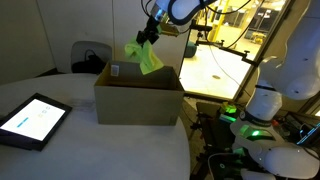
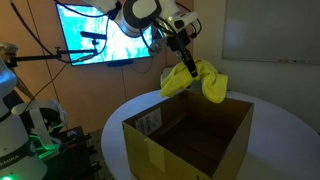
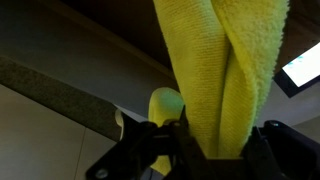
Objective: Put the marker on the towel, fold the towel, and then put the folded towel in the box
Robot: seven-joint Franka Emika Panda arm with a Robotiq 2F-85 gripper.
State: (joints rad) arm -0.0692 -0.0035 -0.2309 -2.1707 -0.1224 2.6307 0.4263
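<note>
The yellow-green towel (image 2: 196, 80) still hangs above the open cardboard box. Next it goes down past the box's rim into the box's dark interior (image 2: 197, 135), and my gripper releases it.
The yellow-green towel (image 1: 146, 58) hangs bunched from my gripper (image 1: 147, 38) above the far rim of the open brown cardboard box (image 1: 139, 98). In an exterior view the towel (image 2: 196, 80) dangles just over the box's back edge (image 2: 190, 140), with the gripper (image 2: 186, 58) shut on its top. In the wrist view the towel (image 3: 225, 70) fills the space between the black fingers of my gripper (image 3: 218, 140). A white label (image 1: 115, 71) sits on the box rim. The marker is not visible; it may be inside the fold.
A dark tablet with a lit screen (image 1: 32, 121) lies on the round white table (image 1: 110, 150) near the box. A chair (image 1: 88, 57) stands behind the table. A monitor (image 2: 105, 35) and other robot equipment (image 1: 265, 120) stand beside the table.
</note>
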